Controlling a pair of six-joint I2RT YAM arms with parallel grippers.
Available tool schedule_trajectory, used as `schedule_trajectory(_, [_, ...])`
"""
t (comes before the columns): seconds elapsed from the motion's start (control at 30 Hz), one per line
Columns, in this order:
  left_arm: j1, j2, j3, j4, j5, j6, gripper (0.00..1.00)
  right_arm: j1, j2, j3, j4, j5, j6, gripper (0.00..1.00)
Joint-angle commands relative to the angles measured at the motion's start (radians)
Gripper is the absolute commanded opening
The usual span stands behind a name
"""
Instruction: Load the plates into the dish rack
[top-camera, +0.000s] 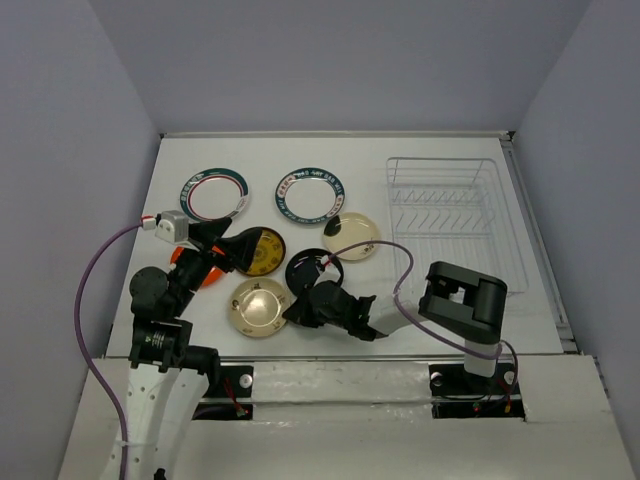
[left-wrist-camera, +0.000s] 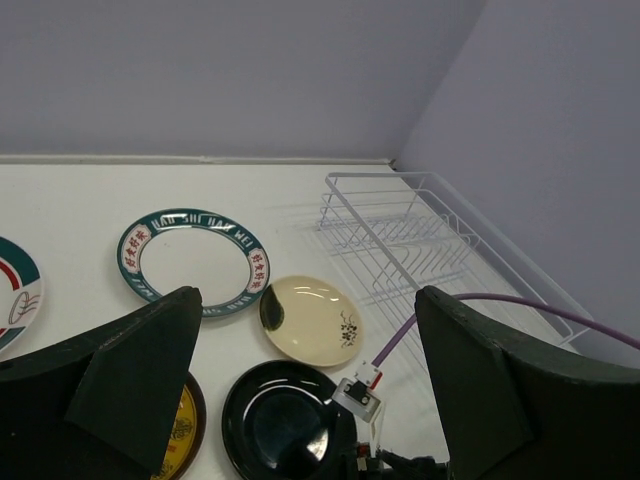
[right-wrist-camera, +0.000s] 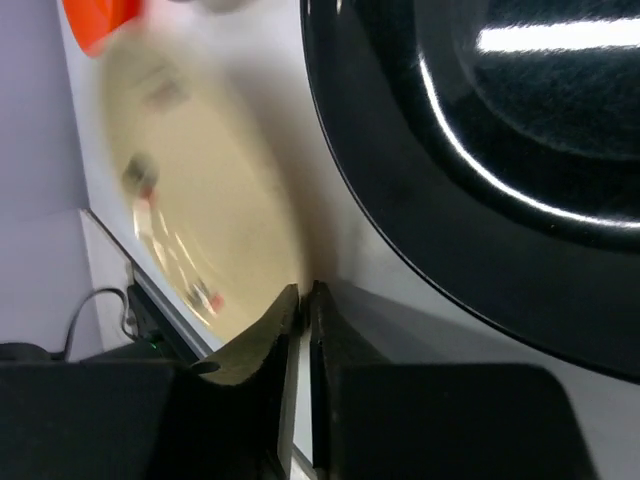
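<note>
My right gripper rises next and carries its plate outward past the other cream plate. Then it lowers and releases it in the rack's nearest end slot (top-camera: 403, 212), which is empty.
Two white plates with green-and-red rims (top-camera: 213, 195) (top-camera: 309, 195) lie at the back. A cream plate (top-camera: 351, 236) lies beside the white wire dish rack (top-camera: 450, 215), which holds no plates. My left gripper (top-camera: 228, 250) is open and empty, hovering over the amber-yellow plate (top-camera: 266, 252); it mostly hides the orange plate (top-camera: 212, 276). My right gripper (top-camera: 295, 308) is shut, its tips (right-wrist-camera: 303, 292) low at the rim of the second cream plate (top-camera: 259, 306), beside the black plate (top-camera: 310, 270). In the left wrist view the left gripper (left-wrist-camera: 308, 300) is wide open above the plates.
The rack (left-wrist-camera: 400, 235) stands at the right, near the right wall. A purple cable (top-camera: 400, 270) loops from the right arm over the table between the cream plate and the rack. The table's front edge lies in front of both grippers.
</note>
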Motion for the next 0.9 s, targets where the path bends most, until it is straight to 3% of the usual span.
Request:
schedule_trajectory(0.0, [-0.013, -0.016, 0.043, 0.029, 0.020, 0.009, 0.99, -0.007, 0.002, 0.006, 0.074, 0.058, 0.016, 0.07])
schedule_trajectory(0.07, [-0.019, -0.019, 0.041, 0.029, 0.017, 0.009, 0.99, -0.007, -0.051, -0.023, 0.106, 0.025, -0.049, 0.07])
schedule_trajectory(0.17, [-0.025, -0.030, 0.041, 0.022, -0.001, 0.008, 0.99, -0.007, -0.198, -0.037, 0.005, 0.019, -0.136, 0.07])
schedule_trajectory(0.27, [-0.034, -0.046, 0.044, 0.015, -0.019, 0.003, 0.99, -0.007, -0.428, -0.020, -0.185, 0.151, -0.277, 0.07])
schedule_trajectory(0.37, [-0.056, -0.062, 0.047, 0.007, -0.042, 0.002, 0.99, -0.036, -0.580, 0.066, -0.456, 0.398, -0.478, 0.07])
schedule_trajectory(0.43, [-0.076, -0.069, 0.047, 0.007, -0.047, 0.003, 0.99, -0.120, -0.705, 0.132, -0.592, 0.550, -0.605, 0.07])
schedule_trajectory(0.5, [-0.088, -0.082, 0.046, 0.003, -0.053, 0.003, 0.99, -0.228, -0.815, 0.184, -0.656, 0.564, -0.696, 0.07])
schedule_trajectory(0.53, [-0.096, -0.086, 0.047, 0.001, -0.058, 0.005, 0.99, -0.345, -0.840, 0.204, -0.726, 0.574, -0.719, 0.07])
schedule_trajectory(0.63, [-0.120, -0.099, 0.050, -0.011, -0.068, 0.005, 0.99, -0.516, -0.863, 0.271, -0.817, 0.672, -0.864, 0.07])
schedule_trajectory(0.73, [-0.131, -0.106, 0.052, -0.016, -0.079, 0.008, 0.99, -0.581, -0.801, 0.346, -0.869, 0.804, -0.998, 0.07])
schedule_trajectory(0.87, [-0.146, -0.103, 0.055, -0.024, -0.084, 0.014, 0.99, -0.639, -0.698, 0.449, -0.891, 0.832, -1.130, 0.07])
